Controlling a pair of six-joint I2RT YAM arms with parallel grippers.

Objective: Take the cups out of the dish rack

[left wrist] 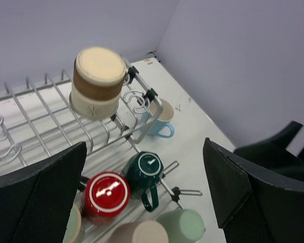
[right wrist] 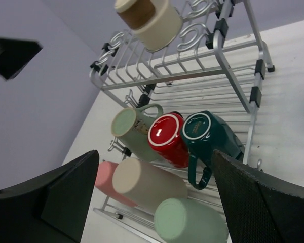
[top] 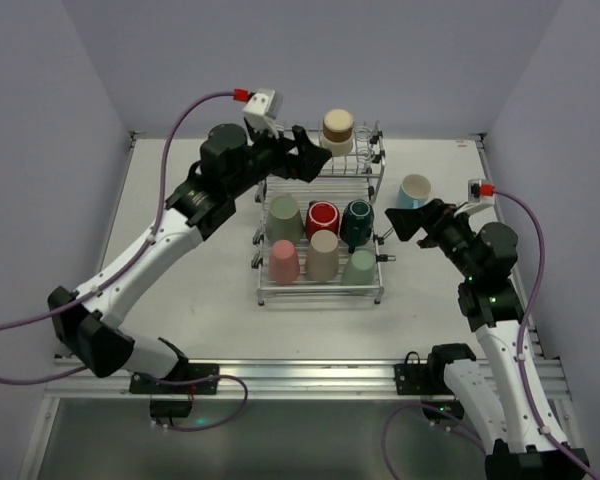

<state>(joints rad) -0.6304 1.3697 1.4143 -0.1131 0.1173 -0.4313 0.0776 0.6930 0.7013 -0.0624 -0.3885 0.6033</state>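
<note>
The right gripper rises over the rack toward my left gripper beside the upside-down tan-brown cup next, and closes on the cup's rim.
The chrome dish rack point(top: 320, 299) stands mid-table. A tan-brown cup point(top: 338, 130) sits upside down on its upper shelf. On the lower tray lie the sage green point(top: 284, 218), red point(top: 322, 218), dark teal point(top: 357, 222), pink point(top: 284, 262), beige point(top: 323, 256) and mint green point(top: 360, 268) cups. A light blue cup point(top: 415, 190) stands upright on the table to the right of the rack. My left gripper point(top: 305, 155) is open and empty, just left of the tan-brown cup point(left wrist: 96, 81). My right gripper point(top: 405, 222) is open and empty, beside the rack's right side, facing the dark teal cup point(right wrist: 210, 134).
The white table ends in grey walls at the back and on both sides. Both arms reach in from the near edge. A red-tipped cable runs to each wrist. The light blue cup point(left wrist: 162, 119) stands close to the rack's back right corner.
</note>
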